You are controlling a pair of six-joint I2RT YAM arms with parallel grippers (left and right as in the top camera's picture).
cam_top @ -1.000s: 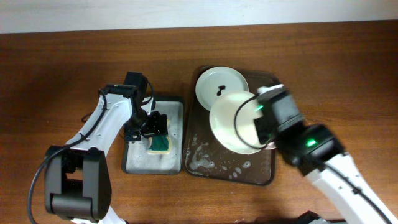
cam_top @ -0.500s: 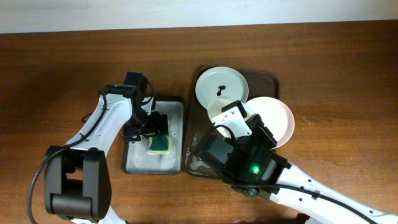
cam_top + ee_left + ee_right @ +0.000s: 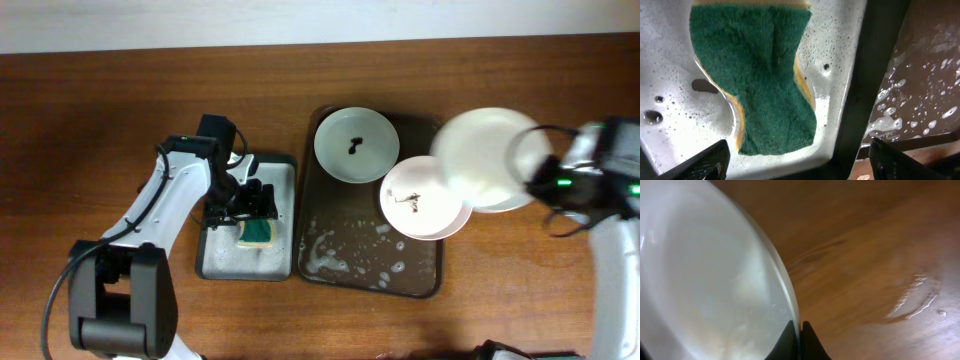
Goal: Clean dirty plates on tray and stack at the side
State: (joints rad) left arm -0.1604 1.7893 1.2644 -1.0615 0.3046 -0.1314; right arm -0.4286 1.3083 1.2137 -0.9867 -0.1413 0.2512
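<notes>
The right gripper moves away from the tray and down to the bare table below next, and releases the whitish plate point(image 3: 488, 158) clear of the pink one.
The dark brown tray point(image 3: 345, 262) lies at centre with soapy water on it. A pale green plate point(image 3: 356, 144) with a dark smear sits at its back. A pale pink plate point(image 3: 423, 198) with smears rests on its right edge. My right gripper point(image 3: 800, 330) is shut on the rim of a third, whitish plate point(image 3: 488, 158), held above the table right of the tray; it fills the left of the right wrist view point(image 3: 705, 280). My left gripper point(image 3: 797, 160) is open over the green sponge point(image 3: 755, 80), not touching it.
The sponge point(image 3: 258, 232) lies in a small grey tray point(image 3: 225, 262) with soapy water, left of the brown tray. Bare wooden table point(image 3: 540, 280) lies right of the tray, with a wet patch point(image 3: 915, 300) in the right wrist view.
My right arm swung the held plate from over the tray to the right, above the bare table, uncovering the pink plate. My left gripper stayed over the sponge.
</notes>
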